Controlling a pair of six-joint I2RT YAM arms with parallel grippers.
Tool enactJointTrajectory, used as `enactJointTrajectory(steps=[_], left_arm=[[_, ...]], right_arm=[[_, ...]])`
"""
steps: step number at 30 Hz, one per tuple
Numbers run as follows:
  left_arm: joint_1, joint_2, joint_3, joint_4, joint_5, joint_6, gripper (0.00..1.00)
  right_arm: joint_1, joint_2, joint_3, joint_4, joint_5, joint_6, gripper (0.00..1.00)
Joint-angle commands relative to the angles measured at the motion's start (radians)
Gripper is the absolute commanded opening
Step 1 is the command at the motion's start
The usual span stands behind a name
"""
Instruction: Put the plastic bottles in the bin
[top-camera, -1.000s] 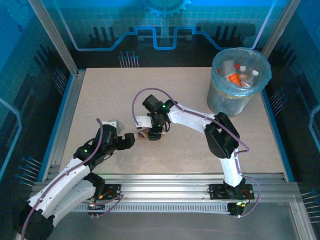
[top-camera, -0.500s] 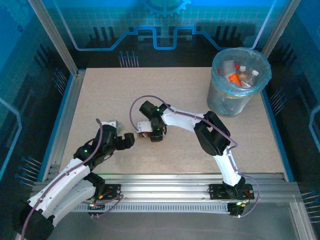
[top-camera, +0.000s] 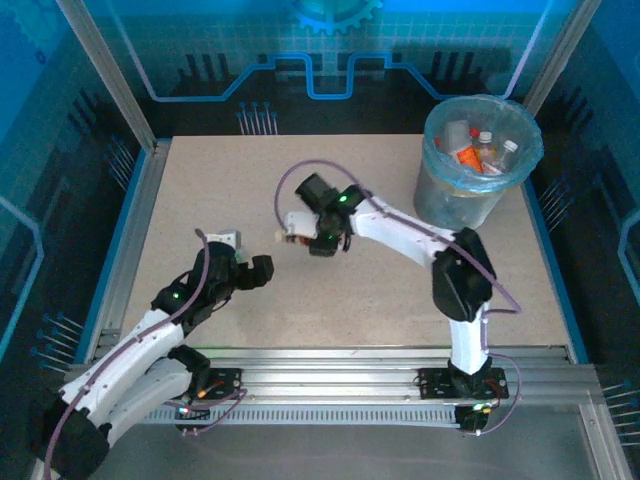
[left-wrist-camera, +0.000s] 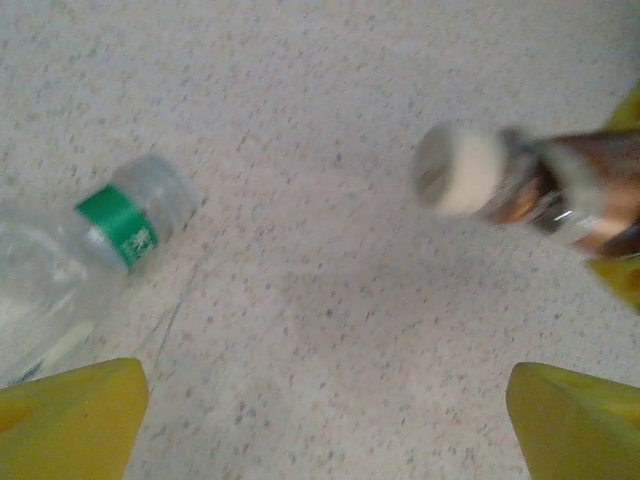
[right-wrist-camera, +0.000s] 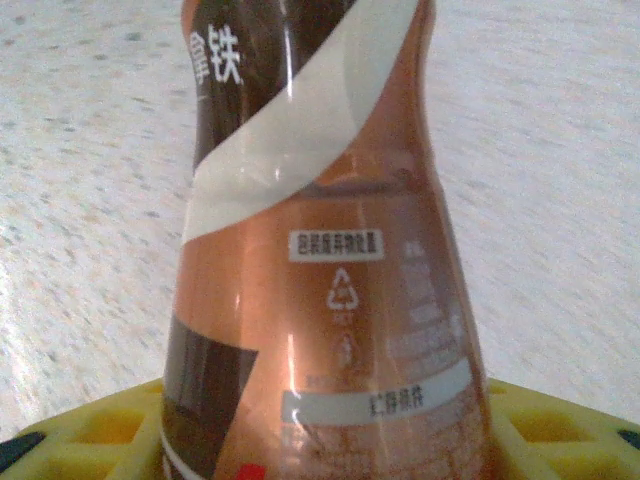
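The copper-brown bottle must rise outward over the opening of the bin, which already holds bottles, before my right gripper releases it.
A copper-brown plastic bottle (right-wrist-camera: 320, 250) with a white band sits between the yellow fingers of my right gripper (right-wrist-camera: 320, 440), which is shut on it. From above, that gripper (top-camera: 308, 228) holds the bottle (top-camera: 293, 226) near the table's middle. Its white cap (left-wrist-camera: 460, 170) appears in the left wrist view. A clear bottle with a green label (left-wrist-camera: 95, 250) lies on the table, left of my open left gripper (left-wrist-camera: 320, 400), which holds nothing. The left gripper (top-camera: 257, 270) is below and left of the right one. The bin (top-camera: 432, 160), lined in pale blue, holds several bottles (top-camera: 470, 155).
The speckled tabletop (top-camera: 210, 190) stretches wide to the left and far side. Metal frame rails (top-camera: 330, 360) run along the near edge, and posts rise at the back corners. The bin stands at the back right corner.
My right gripper has closed on the brown bottle and carried it away from the near edge, toward the table's middle. The left gripper has shifted slightly and stayed open.
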Motion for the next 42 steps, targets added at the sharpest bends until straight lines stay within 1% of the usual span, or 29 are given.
enactJointTrajectory(steps=[1, 3, 6, 8, 10, 13, 15, 18, 19, 21, 25, 27, 31, 35, 42], left_arm=[[0.01, 0.092, 0.129, 0.166, 0.038, 0.049, 0.92], [0.01, 0.183, 0.211, 0.207, 0.09, 0.061, 0.91], [-0.006, 0.328, 0.368, 0.251, 0.182, 0.05, 0.9], [-0.049, 0.42, 0.477, 0.271, 0.214, 0.058, 0.89], [-0.104, 0.494, 0.584, 0.273, 0.224, 0.085, 0.89], [-0.183, 0.592, 0.72, 0.258, 0.254, 0.112, 0.9], [-0.214, 0.627, 0.761, 0.26, 0.273, 0.103, 0.9], [-0.237, 0.645, 0.762, 0.271, 0.289, 0.074, 0.89], [-0.241, 0.644, 0.753, 0.272, 0.287, 0.069, 0.9], [-0.242, 0.638, 0.727, 0.272, 0.277, 0.059, 0.9], [-0.242, 0.617, 0.682, 0.261, 0.256, 0.047, 0.9], [-0.242, 0.612, 0.673, 0.255, 0.255, 0.046, 0.9], [-0.242, 0.609, 0.673, 0.244, 0.254, 0.053, 0.9], [-0.242, 0.612, 0.669, 0.246, 0.253, 0.05, 0.9], [-0.242, 0.61, 0.648, 0.242, 0.235, 0.046, 0.9]], right_arm=[[-0.088, -0.119, 0.105, -0.097, 0.065, 0.117, 0.49], [-0.136, -0.151, 0.169, -0.123, 0.103, 0.172, 0.49], [-0.244, -0.191, 0.253, -0.124, 0.129, 0.278, 0.48], [-0.329, -0.204, 0.305, -0.112, 0.166, 0.369, 0.48], [-0.406, -0.212, 0.343, -0.098, 0.192, 0.458, 0.47], [-0.516, -0.222, 0.356, -0.05, 0.244, 0.579, 0.49], [-0.576, -0.224, 0.355, -0.031, 0.273, 0.638, 0.49], [-0.641, -0.228, 0.33, -0.003, 0.326, 0.709, 0.5], [-0.655, -0.233, 0.309, 0.015, 0.344, 0.722, 0.52], [-0.674, -0.239, 0.27, 0.044, 0.386, 0.736, 0.59], [-0.686, -0.254, 0.209, 0.07, 0.442, 0.754, 0.8], [-0.687, -0.273, 0.179, 0.083, 0.454, 0.764, 0.84], [-0.687, -0.313, 0.122, 0.123, 0.457, 0.769, 0.86], [-0.689, -0.31, 0.117, 0.122, 0.452, 0.754, 0.86], [-0.712, -0.275, 0.119, 0.091, 0.383, 0.764, 0.84]])
